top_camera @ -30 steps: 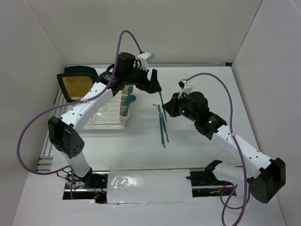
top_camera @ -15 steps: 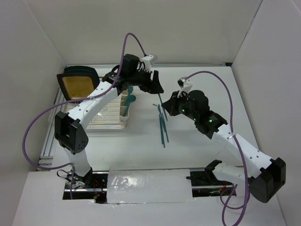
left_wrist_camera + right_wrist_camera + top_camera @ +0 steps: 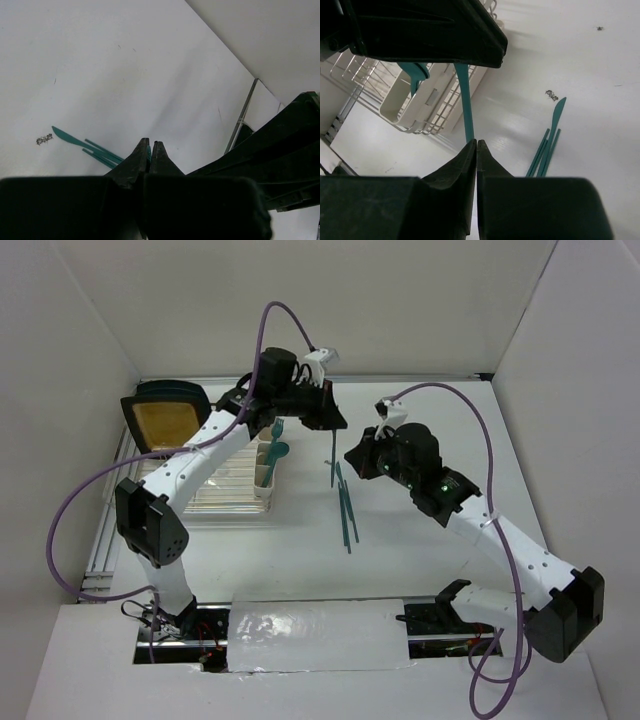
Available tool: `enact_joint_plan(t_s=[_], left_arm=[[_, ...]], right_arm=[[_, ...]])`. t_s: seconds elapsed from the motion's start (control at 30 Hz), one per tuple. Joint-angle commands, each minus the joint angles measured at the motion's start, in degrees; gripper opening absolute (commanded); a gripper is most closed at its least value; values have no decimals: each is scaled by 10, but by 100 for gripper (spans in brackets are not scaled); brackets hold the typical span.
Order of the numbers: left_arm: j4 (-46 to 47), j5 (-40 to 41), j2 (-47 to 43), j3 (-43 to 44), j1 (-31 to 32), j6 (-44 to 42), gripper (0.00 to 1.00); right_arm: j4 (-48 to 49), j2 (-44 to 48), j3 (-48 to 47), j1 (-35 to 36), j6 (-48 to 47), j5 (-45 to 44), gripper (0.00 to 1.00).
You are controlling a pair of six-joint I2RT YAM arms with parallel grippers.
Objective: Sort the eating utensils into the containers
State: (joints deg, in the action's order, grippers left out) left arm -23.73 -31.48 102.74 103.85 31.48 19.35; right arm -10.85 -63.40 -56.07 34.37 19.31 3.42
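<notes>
My left gripper will lift the teal utensil to the far end of the cream containers next, then bring it down in, as they hold a spoon (image 3: 279, 448) upright.
A teal utensil (image 3: 331, 455) hangs over the table, slightly tilted. My left gripper (image 3: 327, 424) is shut on its upper end, and a teal sliver shows between the jaws (image 3: 148, 152). The handle (image 3: 467, 105) hangs down clear of my right gripper (image 3: 476, 142). Its jaws stand almost together. Several more utensils (image 3: 346, 508) lie bunched on the table, among them a knife (image 3: 557, 114). The cream containers (image 3: 267, 476) hold a spoon (image 3: 279, 448) upright.
The containers (image 3: 406, 107) hang on the right end of a wire dish rack (image 3: 205, 490). A tan-and-black board (image 3: 162, 420) stands at the rack's far left. A tiny dark speck (image 3: 551, 95) lies by the knife tip. White walls enclose the table.
The left gripper has closed on the top of the hanging utensil. The right gripper has shifted a little up and left, and its jaws have parted very slightly.
</notes>
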Motion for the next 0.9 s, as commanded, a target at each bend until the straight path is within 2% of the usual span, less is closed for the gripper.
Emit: enact_joint_plan(t_s=[0.0, 0.1, 0.13, 0.2, 0.23, 0.27, 0.33, 0.37, 0.4, 0.5, 0.63, 0.87], left_arm=[[6, 5, 11, 45, -8, -20, 0], [-7, 3, 15, 85, -23, -41, 0], [-15, 9, 15, 97, -30, -44, 0], [-18, 13, 10, 129, -57, -49, 0], [-16, 14, -2, 143, -86, -51, 0], [-12, 14, -11, 144, -83, -58, 0], [10, -1, -45, 141, -148, -61, 0], [21, -7, -60, 128, -170, -63, 0], [32, -16, -75, 117, -165, -64, 0], [89, -20, -127, 65, -238, -106, 0], [102, -9, -142, 60, -277, -147, 0], [139, -45, -130, -12, -270, -175, 0]], right_arm=[[-21, -1, -40, 3, 2, -18, 11], [-57, 5, -62, 2, 4, -18, 36], [-70, 10, -75, 3, 6, -31, 54], [-93, 30, -75, 0, 14, -45, 69], [-99, 38, -75, 1, 18, -65, 82], [-104, 47, -69, 0, 19, -76, 87], [-112, 66, -58, -1, 20, -118, 100], [-119, 70, -46, -4, 22, -127, 100], [-119, 71, -40, -4, 22, -133, 100], [-124, 71, -27, -9, 22, -141, 100], [-124, 20, -41, -15, 24, -141, 100], [-118, -62, -86, -18, 28, -131, 100]])
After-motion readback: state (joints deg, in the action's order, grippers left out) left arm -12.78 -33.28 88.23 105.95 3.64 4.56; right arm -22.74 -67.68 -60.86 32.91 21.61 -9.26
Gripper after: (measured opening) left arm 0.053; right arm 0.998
